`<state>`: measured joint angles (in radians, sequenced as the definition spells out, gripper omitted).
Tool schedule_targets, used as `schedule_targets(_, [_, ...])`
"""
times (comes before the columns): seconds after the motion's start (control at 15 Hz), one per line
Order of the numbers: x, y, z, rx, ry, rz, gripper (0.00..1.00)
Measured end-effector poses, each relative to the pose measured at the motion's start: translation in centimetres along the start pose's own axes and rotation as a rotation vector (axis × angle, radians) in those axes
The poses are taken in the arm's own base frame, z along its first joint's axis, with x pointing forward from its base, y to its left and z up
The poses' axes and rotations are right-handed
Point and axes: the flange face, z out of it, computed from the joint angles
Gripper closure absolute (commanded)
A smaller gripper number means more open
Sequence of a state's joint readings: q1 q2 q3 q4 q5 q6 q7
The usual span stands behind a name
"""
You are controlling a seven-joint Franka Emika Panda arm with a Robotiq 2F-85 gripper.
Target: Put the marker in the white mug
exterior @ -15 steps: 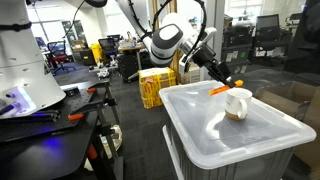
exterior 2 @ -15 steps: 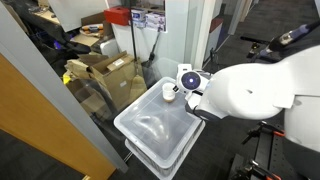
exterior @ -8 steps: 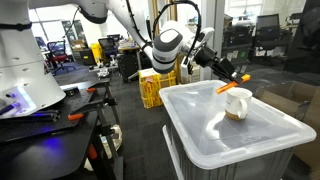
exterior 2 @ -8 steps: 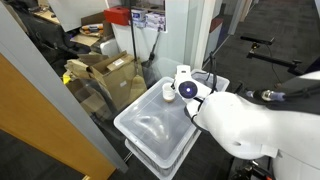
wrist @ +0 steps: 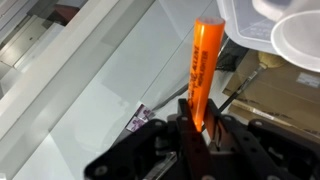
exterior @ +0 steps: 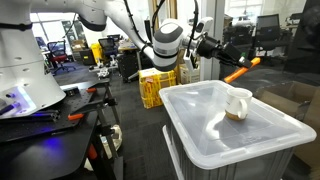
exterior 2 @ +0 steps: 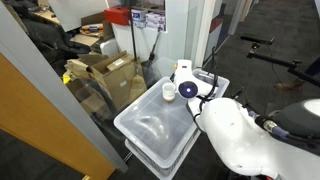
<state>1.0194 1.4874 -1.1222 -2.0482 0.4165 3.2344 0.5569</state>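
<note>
The white mug's opening [exterior: 238,92] [wrist: 303,34] lies below, so my gripper needs to lift the marker higher, bring it over the mug's rim, then lower it inside and let go.
My gripper [exterior: 222,57] is shut on the orange marker [exterior: 238,71] and holds it in the air, above and a little behind the white mug [exterior: 237,103]. The mug stands on the lid of the translucent grey bin [exterior: 215,140]. In the wrist view the marker [wrist: 202,68] sticks out from between the jaws [wrist: 197,125], and the mug's rim [wrist: 296,40] shows at the top right corner. In an exterior view the mug [exterior 2: 169,91] sits near the bin's far corner, beside the wrist [exterior 2: 187,85].
The bin [exterior 2: 150,125] stands on the floor. A yellow crate [exterior: 157,85] is behind it. A dark workbench [exterior: 55,115] with tools is beside it. Cardboard boxes [exterior 2: 105,70] and a glass partition lie past the bin.
The gripper has lifted the marker up and away from the mug's rim, swinging it higher and further along past the mug.
</note>
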Motion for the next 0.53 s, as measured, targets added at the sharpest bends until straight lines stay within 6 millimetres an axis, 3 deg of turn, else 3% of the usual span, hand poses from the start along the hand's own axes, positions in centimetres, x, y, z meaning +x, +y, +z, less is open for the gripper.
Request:
schedule_targets(0.27, [2.5, 1.6, -0.6, -0.027, 0.047, 0.034, 0.95])
schedule_targets(0.53, [3.7, 1.6, -0.8, -0.026, 0.072, 0.055, 0.95])
